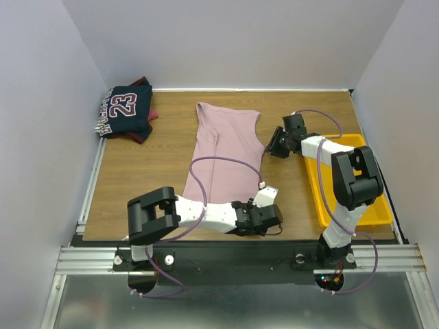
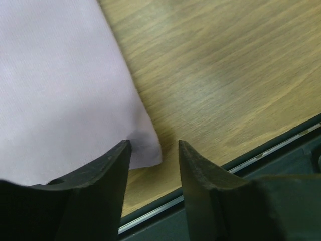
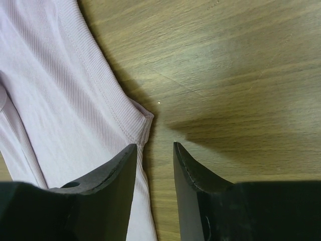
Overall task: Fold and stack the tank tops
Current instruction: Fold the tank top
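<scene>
The top's armhole corner (image 1: 263, 149) (image 3: 142, 127) should come between the fingers of my right gripper, so that gripper needs to move toward the cloth and down.
The dusty pink tank top (image 1: 223, 151) lies flat in the middle of the table, straps toward the far side. At the far left, the navy "23" tank top (image 1: 125, 110) rests folded on the maroon one (image 1: 143, 137). My left gripper (image 1: 274, 221) is low at the pink top's near right hem corner. It is open (image 2: 154, 145), and the corner of the pink cloth (image 2: 60, 90) reaches just into the gap, under one finger. My right gripper (image 1: 273, 149) is open (image 3: 154, 145) at the pink top's (image 3: 55, 100) right armhole edge, one finger over the seam and the other over bare wood.
A yellow plastic tray (image 1: 374, 209) lies along the table's right edge, under the right arm. The table's near edge and its metal rail (image 2: 210, 183) run just behind my left gripper's fingers. White walls enclose the far and side edges.
</scene>
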`<state>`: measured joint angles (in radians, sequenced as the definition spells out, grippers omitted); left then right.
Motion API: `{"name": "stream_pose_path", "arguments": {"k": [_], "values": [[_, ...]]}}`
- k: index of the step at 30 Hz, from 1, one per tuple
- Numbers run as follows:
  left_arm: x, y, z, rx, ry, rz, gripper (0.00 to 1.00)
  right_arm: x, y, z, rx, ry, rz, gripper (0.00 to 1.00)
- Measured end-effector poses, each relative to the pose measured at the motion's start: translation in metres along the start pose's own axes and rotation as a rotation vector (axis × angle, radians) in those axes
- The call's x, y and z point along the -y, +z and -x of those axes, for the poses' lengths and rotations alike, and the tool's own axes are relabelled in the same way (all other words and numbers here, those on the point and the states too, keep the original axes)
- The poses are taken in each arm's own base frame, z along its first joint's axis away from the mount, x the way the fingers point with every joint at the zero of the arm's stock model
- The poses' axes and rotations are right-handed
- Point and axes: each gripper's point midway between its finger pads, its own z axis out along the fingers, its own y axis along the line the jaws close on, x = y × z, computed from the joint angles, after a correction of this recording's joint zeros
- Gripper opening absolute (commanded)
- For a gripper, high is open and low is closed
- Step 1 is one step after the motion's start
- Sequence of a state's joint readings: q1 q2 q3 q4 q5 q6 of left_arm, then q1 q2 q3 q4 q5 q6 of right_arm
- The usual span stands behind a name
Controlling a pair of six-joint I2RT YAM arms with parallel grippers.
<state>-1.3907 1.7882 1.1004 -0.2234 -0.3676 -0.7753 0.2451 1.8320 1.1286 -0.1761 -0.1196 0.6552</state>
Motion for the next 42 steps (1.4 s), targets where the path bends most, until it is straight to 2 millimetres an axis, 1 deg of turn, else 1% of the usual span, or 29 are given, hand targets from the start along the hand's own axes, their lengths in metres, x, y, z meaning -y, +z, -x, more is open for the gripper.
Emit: {"name": "stream_pose_path", "arguments": {"k": [5, 8, 9, 12, 13, 14, 16, 20, 25, 34, 42], "values": [[0.008, 0.003, -0.007, -0.009, 0.026, 0.008, 0.37, -0.002, -0.001, 0.002, 0.006, -0.001, 0.007, 0.41], [0.006, 0.003, -0.008, -0.009, 0.031, 0.021, 0.26, -0.003, -0.002, 0.003, 0.010, -0.001, 0.011, 0.41], [0.004, 0.003, -0.008, -0.007, 0.029, 0.028, 0.20, -0.003, -0.002, 0.002, 0.011, -0.002, 0.013, 0.41], [0.002, 0.003, -0.007, -0.003, 0.023, 0.041, 0.11, -0.001, -0.002, -0.003, 0.002, -0.005, 0.011, 0.41], [0.001, 0.003, -0.007, 0.001, 0.018, 0.046, 0.09, 0.000, -0.002, -0.006, -0.002, -0.005, 0.010, 0.41], [0.000, 0.003, -0.007, 0.003, 0.017, 0.049, 0.04, 0.000, -0.001, -0.008, -0.006, -0.006, 0.008, 0.41], [0.000, 0.003, -0.007, 0.006, 0.007, 0.052, 0.00, -0.003, -0.001, -0.010, -0.009, -0.011, 0.012, 0.41], [-0.006, 0.002, -0.011, 0.006, -0.008, 0.055, 0.00, -0.009, -0.001, -0.016, -0.015, -0.026, 0.020, 0.41], [-0.010, -0.003, -0.012, 0.009, -0.025, 0.046, 0.00, -0.012, 0.000, -0.018, -0.012, -0.031, 0.020, 0.41], [-0.005, -0.005, -0.011, 0.007, -0.051, 0.011, 0.00, -0.007, 0.002, -0.012, 0.021, -0.026, -0.016, 0.41], [-0.001, -0.005, -0.012, -0.003, -0.054, -0.008, 0.00, -0.006, 0.015, -0.008, 0.021, -0.025, -0.033, 0.41]]}}
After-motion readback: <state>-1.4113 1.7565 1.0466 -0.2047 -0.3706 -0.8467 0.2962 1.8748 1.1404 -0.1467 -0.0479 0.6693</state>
